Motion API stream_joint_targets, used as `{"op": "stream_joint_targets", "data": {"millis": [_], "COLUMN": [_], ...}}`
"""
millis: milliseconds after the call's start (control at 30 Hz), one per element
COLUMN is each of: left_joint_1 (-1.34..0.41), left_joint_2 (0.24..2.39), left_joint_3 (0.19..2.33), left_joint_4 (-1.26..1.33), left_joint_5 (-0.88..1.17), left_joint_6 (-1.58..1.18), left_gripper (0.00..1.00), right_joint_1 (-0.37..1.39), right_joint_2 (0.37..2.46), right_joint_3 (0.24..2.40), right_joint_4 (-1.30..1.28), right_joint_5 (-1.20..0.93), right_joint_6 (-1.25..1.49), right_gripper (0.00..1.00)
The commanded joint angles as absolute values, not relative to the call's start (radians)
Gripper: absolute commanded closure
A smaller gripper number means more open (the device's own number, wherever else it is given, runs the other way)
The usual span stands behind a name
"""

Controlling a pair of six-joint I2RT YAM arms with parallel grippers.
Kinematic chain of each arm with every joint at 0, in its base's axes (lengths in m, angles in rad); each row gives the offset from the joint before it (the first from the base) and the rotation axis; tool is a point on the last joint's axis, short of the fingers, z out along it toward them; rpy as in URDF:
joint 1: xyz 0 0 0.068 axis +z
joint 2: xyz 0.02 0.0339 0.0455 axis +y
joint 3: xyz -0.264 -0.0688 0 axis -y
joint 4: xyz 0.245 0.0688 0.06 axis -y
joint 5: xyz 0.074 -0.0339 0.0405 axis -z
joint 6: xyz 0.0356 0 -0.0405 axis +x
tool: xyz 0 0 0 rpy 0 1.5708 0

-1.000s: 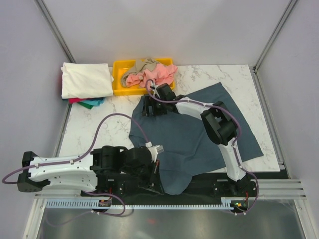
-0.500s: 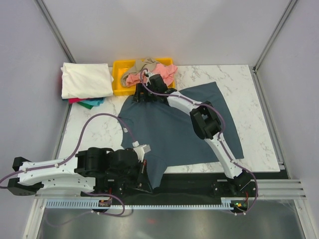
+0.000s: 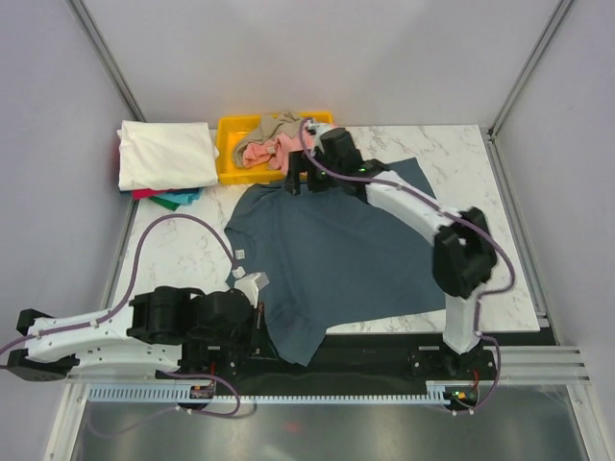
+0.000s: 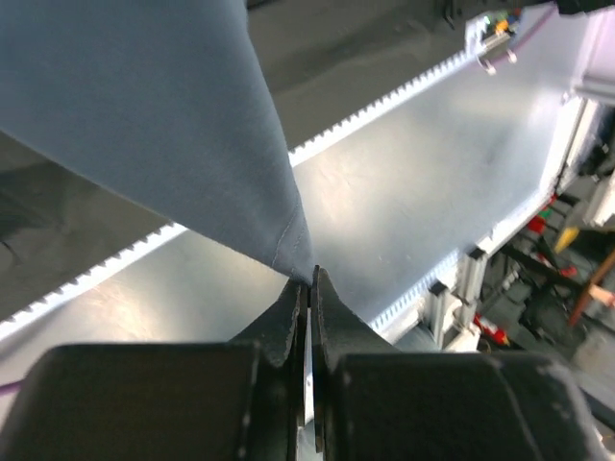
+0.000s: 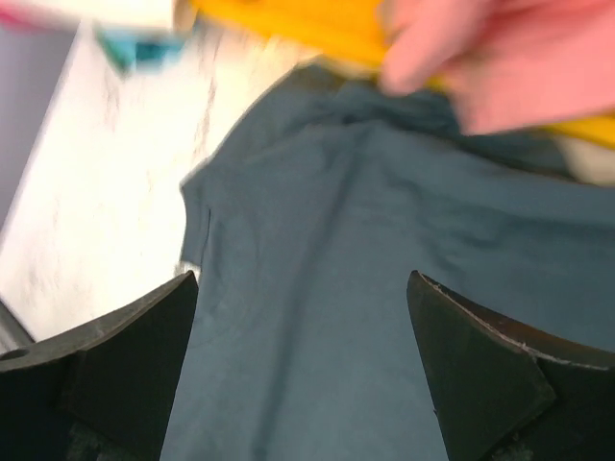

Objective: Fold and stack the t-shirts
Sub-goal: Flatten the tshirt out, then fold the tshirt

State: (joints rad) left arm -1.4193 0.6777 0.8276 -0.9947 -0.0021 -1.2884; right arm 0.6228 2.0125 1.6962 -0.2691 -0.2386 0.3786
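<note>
The right gripper will next move back and down, toward the right in the top view, onto the shirt's other near corner [image 3: 438, 298], since the left gripper holds one near corner of the shirt.
A large dark slate-blue t-shirt [image 3: 336, 250] lies spread over the middle of the marble table, and its near corner hangs over the front edge. My left gripper [image 3: 272, 334] is shut on that corner; in the left wrist view the cloth [image 4: 163, 106] runs taut down into the closed tips of the left gripper [image 4: 309, 279]. My right gripper [image 3: 296, 181] hovers open over the shirt's far edge beside the bin. Between the spread fingers of the right gripper [image 5: 303, 279] I see only blue cloth [image 5: 317, 317]. A folded cream-white t-shirt [image 3: 163, 154] tops a stack at the far left.
A yellow bin [image 3: 231, 144] at the back holds crumpled salmon-pink [image 3: 274, 149] and tan [image 3: 279, 123] shirts. Red and teal folded shirts [image 3: 173, 198] peek out under the cream one. The right arm's elbow [image 3: 466, 259] stands over the shirt's right side.
The left arm has drawn back to the left with the shirt corner, dragging the blue shirt left and flatter. The right gripper shifted toward the bin and its elbow swung right.
</note>
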Motion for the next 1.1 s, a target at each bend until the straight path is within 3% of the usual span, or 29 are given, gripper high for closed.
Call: {"op": "stream_joint_targets", "data": {"millis": [0, 133, 267, 667, 800, 867, 900, 1067], "left_joint_1": [-1.414, -1.414, -1.413, -1.359, -1.348, -1.345, -1.338, -1.318], "left_joint_2": [0.689, 0.764, 0.798, 0.776, 0.776, 0.775, 0.772, 0.75], "left_joint_3": [0.816, 0.821, 0.804, 0.738, 0.73, 0.729, 0.727, 0.712], "left_joint_4": [-1.012, -1.003, -0.924, -0.776, -0.756, -0.755, -0.756, -0.75], "left_joint_5": [-0.109, -0.172, -0.186, -0.126, -0.101, -0.1, -0.098, -0.084], "left_joint_6": [-1.258, -1.218, -1.125, -1.011, -0.989, -0.982, -0.982, -0.976], "left_gripper": [0.98, 0.98, 0.98, 0.98, 0.98, 0.98, 0.98, 0.98], "right_joint_1": [0.52, 0.155, -0.023, -0.296, -0.325, -0.325, -0.325, -0.325], "right_joint_2": [1.67, 1.389, 1.204, 0.993, 0.905, 0.882, 0.874, 0.844], "right_joint_3": [1.474, 1.07, 0.783, 0.537, 0.439, 0.41, 0.388, 0.351], "right_joint_4": [-0.409, -0.52, -0.575, -0.726, -0.696, -0.683, -0.675, -0.627], "right_joint_5": [0.183, 0.187, 0.274, 0.304, 0.221, 0.207, 0.204, 0.183], "right_joint_6": [0.51, 0.681, 0.741, 0.951, 1.003, 1.06, 1.061, 1.06], "right_gripper": [0.02, 0.02, 0.02, 0.06, 0.14, 0.24, 0.34, 0.56]}}
